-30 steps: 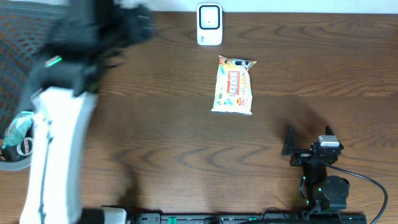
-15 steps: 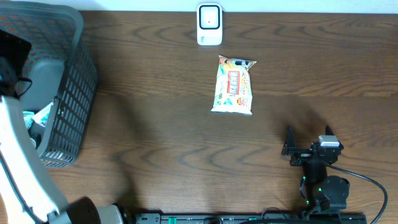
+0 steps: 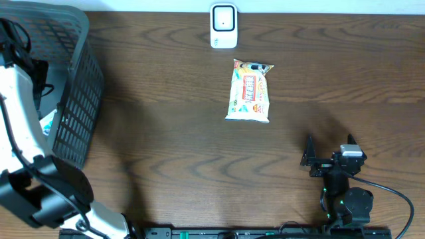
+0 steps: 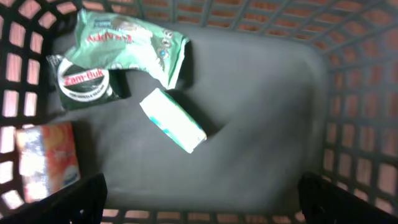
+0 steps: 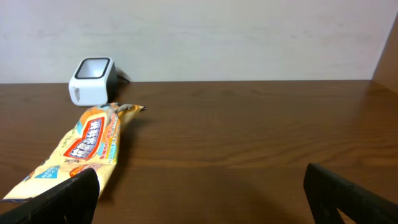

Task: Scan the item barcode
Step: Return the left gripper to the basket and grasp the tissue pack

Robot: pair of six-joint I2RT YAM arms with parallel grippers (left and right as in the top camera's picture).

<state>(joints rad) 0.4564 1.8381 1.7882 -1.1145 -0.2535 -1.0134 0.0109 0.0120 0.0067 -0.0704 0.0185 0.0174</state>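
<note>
My open left gripper moves down over the tissue pack's middle next and closes, since bare basket bottom lies along both long sides of the white-and-green tissue pack [image 3: 48, 122] [image 4: 173, 120].
The white barcode scanner [image 3: 224, 26] stands at the table's far edge and also shows in the right wrist view as scanner [image 5: 92, 79]. Just in front of it a yellow snack packet [image 3: 250, 91] lies flat, packet [image 5: 81, 152]. My left gripper [image 4: 202, 208] hangs open over the floor of the black basket [image 3: 76, 99], with nothing between its fingers. Below it lie a white-and-green box [image 4: 173, 120], a green packet [image 4: 130, 43], a square black Zam-Buk packet [image 4: 84, 84] and an orange packet [image 4: 46, 158]. My right gripper [image 3: 329, 147] rests open near the front right, empty.
The basket's mesh walls [image 4: 357, 106] close in around the left gripper on all sides. The left arm [image 3: 16, 119] reaches over the basket's near rim. A black cable [image 3: 392, 192] runs from the right arm's base.
The left arm has swung from above the table's back left down into the basket, and its gripper has opened wider. The right arm and the snack packet have not moved.
</note>
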